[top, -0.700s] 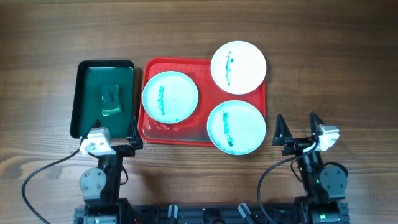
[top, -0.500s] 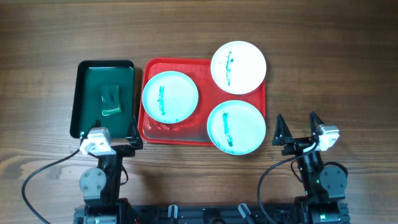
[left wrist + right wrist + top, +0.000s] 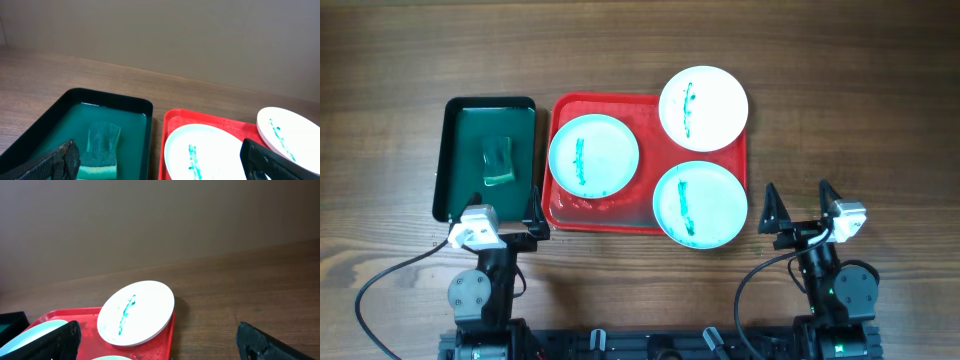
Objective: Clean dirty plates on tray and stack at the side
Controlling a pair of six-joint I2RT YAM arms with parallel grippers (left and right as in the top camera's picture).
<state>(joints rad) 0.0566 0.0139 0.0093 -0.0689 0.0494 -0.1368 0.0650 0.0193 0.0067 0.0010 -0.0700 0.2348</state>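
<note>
Next, my right gripper goes left in the overhead view and down onto the mid-tray rim of the sponge-side plate [image 3: 637,155], as bare tray leaves finger room.
Three dirty plates with teal streaks lie on the red tray [image 3: 562,213]: one at the left [image 3: 593,154], one at the top right [image 3: 703,108] overhanging the rim, one at the bottom right [image 3: 699,204]. My left gripper [image 3: 500,222] is open and empty, near the tray's front left corner. My right gripper [image 3: 801,205] is open and empty, above the table right of the tray. The left wrist view shows the left plate [image 3: 210,152] and the tray rim [image 3: 170,125]. The right wrist view shows the top right plate [image 3: 136,312].
A dark green tray [image 3: 455,130] with a black rim stands left of the red tray and holds a green sponge [image 3: 500,161], also seen in the left wrist view [image 3: 102,145]. Bare wooden table lies right of the red tray and along the back.
</note>
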